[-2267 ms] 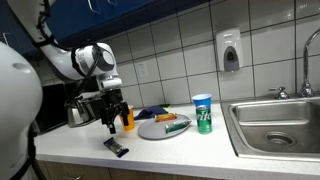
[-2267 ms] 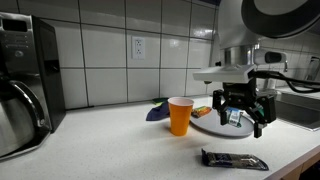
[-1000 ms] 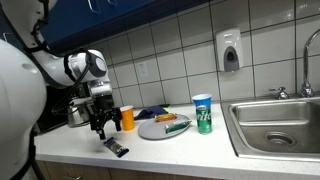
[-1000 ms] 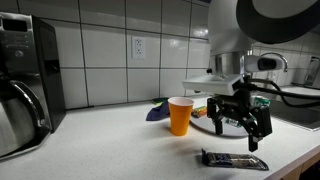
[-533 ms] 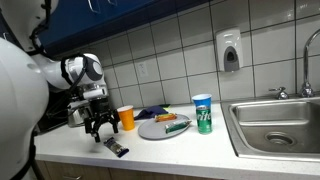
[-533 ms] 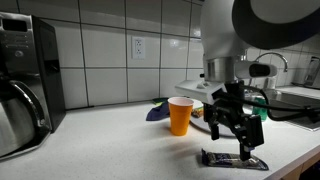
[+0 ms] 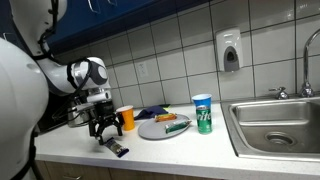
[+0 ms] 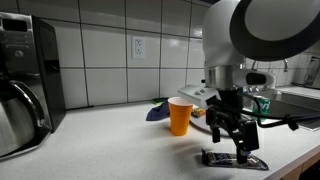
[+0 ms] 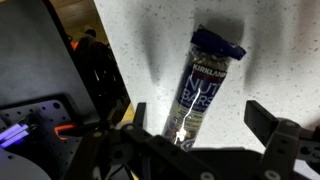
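My gripper should next go straight down over the wrapper's lettered middle [image 8: 232, 160] [image 9: 196, 97] and close across its long sides, because the nut bar already lies lengthwise between my open fingers.
A dark blue nut bar wrapper [image 9: 203, 88] lies flat on the speckled white counter [image 9: 270, 40]. My gripper [image 9: 205, 132] hovers right above it, open, with the bar's near end between the two black fingers [image 9: 285, 140] and nothing gripped. In both exterior views the bar [image 7: 117, 149] [image 8: 232, 159] sits near the counter's front edge, directly under the gripper [image 7: 104, 129] [image 8: 235, 140]. An orange cup [image 8: 180, 115] stands just behind the gripper.
A grey plate [image 7: 165, 128] with food sits beside a green can [image 7: 203, 114]. A blue cloth [image 8: 156, 112] lies behind the cup. A steel sink [image 7: 277, 122] is past the can, and a coffee machine [image 8: 25, 85] stands at the counter's other end.
The arm has shifted a little to line up above the nut bar and come lower over it. The jaws stayed open throughout.
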